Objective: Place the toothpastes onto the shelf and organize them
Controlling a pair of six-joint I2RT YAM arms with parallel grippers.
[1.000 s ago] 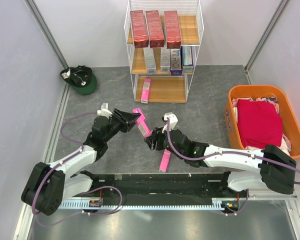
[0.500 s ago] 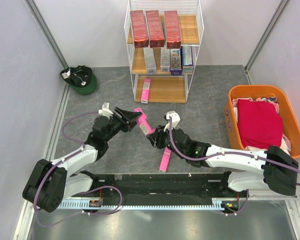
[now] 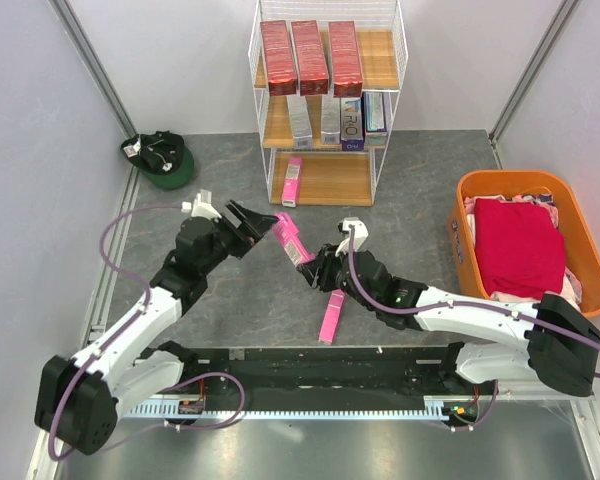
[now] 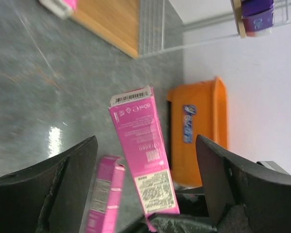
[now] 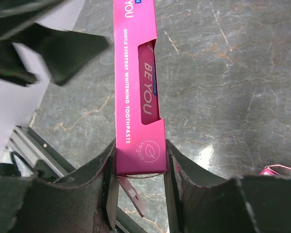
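I should next move the box in my right gripper outward onto the bare wood (image 3: 316, 184) of the bottom shelf, beside the shelf's lone pink box, and let go of it there.
In the top view my right gripper (image 3: 314, 268) is shut on the lower end of a bright pink toothpaste box (image 3: 288, 238), which it holds tilted above the floor. My left gripper (image 3: 248, 224) stands open just left of that box, apart from it. The right wrist view shows the box (image 5: 136, 82) pinched between the pads (image 5: 105, 170) of the right gripper (image 5: 140, 158). Seen from the left wrist, the box (image 4: 143, 155) stands free between the wide-open fingers (image 4: 63, 194). A second pink box (image 3: 331, 318) lies on the floor. The shelf (image 3: 324, 178) holds three dark red boxes (image 3: 310, 57) on top, silver and purple ones (image 3: 330, 120) in the middle, one pink box (image 3: 293, 181) at the bottom.
An orange tub (image 3: 480, 185) with a red cloth (image 3: 518, 245) stands at the right. A dark green cap (image 3: 158, 158) lies at the far left by the wall. Grey walls close in both sides.
My left gripper has opened, let go of the pink box and drawn back to the left. The right gripper closed on the box's lower end and now holds it alone.
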